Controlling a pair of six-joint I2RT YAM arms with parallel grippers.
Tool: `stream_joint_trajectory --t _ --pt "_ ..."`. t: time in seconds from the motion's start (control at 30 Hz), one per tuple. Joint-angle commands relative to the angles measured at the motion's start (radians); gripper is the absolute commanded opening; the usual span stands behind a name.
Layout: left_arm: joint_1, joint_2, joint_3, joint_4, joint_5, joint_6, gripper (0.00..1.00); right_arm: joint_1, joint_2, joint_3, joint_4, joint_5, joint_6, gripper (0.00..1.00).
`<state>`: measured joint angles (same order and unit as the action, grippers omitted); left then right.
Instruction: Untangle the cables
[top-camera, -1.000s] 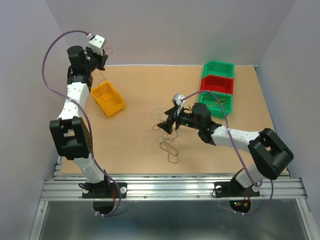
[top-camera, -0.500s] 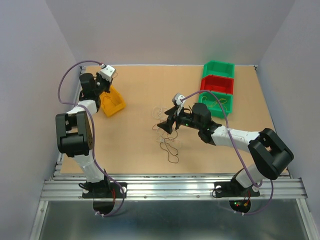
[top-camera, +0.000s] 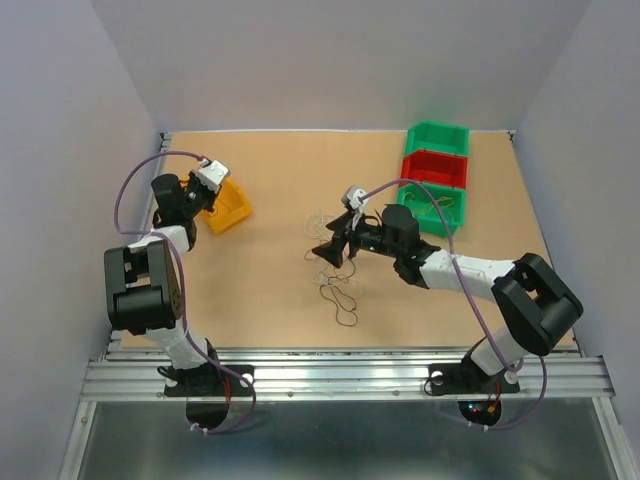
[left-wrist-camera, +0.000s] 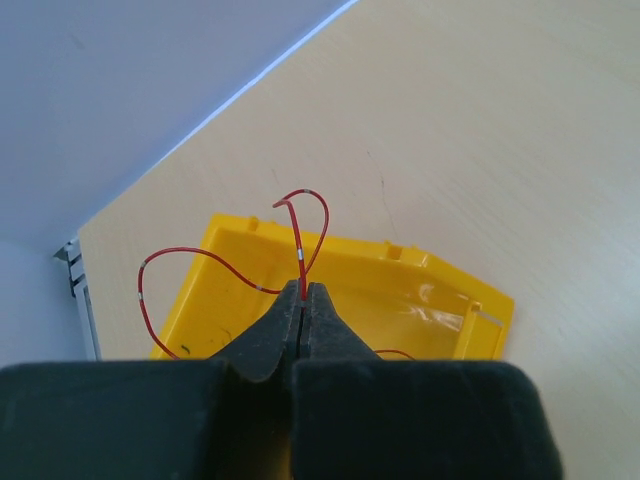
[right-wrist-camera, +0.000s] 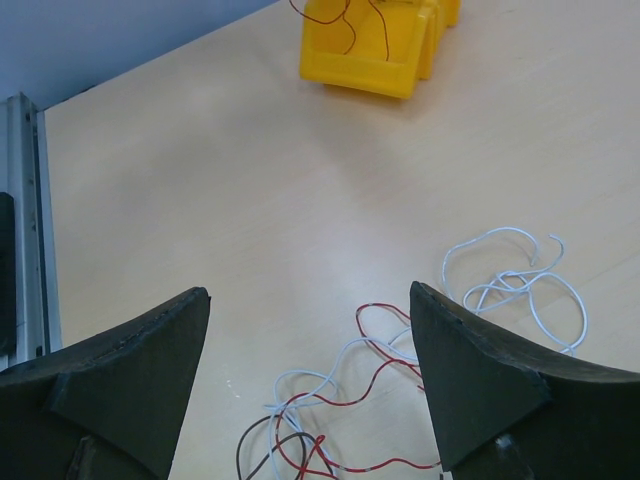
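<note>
My left gripper still holds the thin red cable (left-wrist-camera: 300, 225) above the bin's rim, so next I should lower it into the open yellow bin to release it.
My left gripper (top-camera: 205, 195) is shut on a thin red cable (left-wrist-camera: 300, 225) just above the yellow bin (left-wrist-camera: 440, 275); the cable loops up from the jaws and down into the bin. The bin also shows at the left of the top view (top-camera: 232, 207). A tangle of red, white and black cables (top-camera: 335, 282) lies mid-table. My right gripper (top-camera: 326, 250) hovers over it, open and empty. In the right wrist view the tangle (right-wrist-camera: 345, 395) lies below the gap between the open fingers of my right gripper (right-wrist-camera: 310, 290). A separate white cable (right-wrist-camera: 510, 272) lies to the right.
Three bins stand at the back right: green (top-camera: 437, 137), red (top-camera: 434, 167) and green (top-camera: 438, 208), the nearest holding a thin cable. The yellow bin (right-wrist-camera: 372, 42) shows at the far end of the right wrist view. Walls enclose the table.
My left arm has come down from high above the back left corner to just over the yellow bin, still holding the red cable. My right arm has barely moved.
</note>
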<state>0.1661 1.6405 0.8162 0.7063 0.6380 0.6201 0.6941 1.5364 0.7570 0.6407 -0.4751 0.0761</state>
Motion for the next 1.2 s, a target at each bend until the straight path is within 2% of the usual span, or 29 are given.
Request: stream_joint_trajectory --t 0.0,0.1,0.3,0.47,0.8,0.93,1.07,1.1,1.17 --pt "0.007 -0.015 0.124 -0.17 0.022 0.122 0.0 0.001 0.007 0.065 0.062 -0.019 0.01 0.86" --pt "0.007 0.016 0.207 -0.397 0.008 0.213 0.0 0.001 0.004 0.062 0.062 -0.016 0.008 0.86" --pt "0.009 0.085 0.283 -0.551 -0.08 0.309 0.0 0.001 0.007 0.065 0.062 -0.017 0.01 0.85" --pt "0.009 0.183 0.382 -0.761 -0.098 0.409 0.0 0.002 0.016 0.073 0.063 -0.023 0.013 0.86" --pt "0.009 0.341 0.569 -0.852 -0.149 0.389 0.01 0.001 0.018 0.076 0.062 -0.023 0.016 0.86" --pt "0.007 0.343 0.593 -0.84 -0.138 0.366 0.07 0.001 0.019 0.074 0.06 -0.019 0.013 0.86" --pt "0.006 0.329 0.618 -0.838 -0.136 0.343 0.19 0.001 0.021 0.076 0.06 -0.011 0.013 0.86" --pt "0.006 0.317 0.62 -0.837 -0.136 0.339 0.35 0.001 0.022 0.076 0.059 -0.008 0.014 0.86" --pt "0.006 0.286 0.609 -0.818 -0.138 0.331 0.44 0.001 0.024 0.08 0.05 0.016 0.021 0.86"
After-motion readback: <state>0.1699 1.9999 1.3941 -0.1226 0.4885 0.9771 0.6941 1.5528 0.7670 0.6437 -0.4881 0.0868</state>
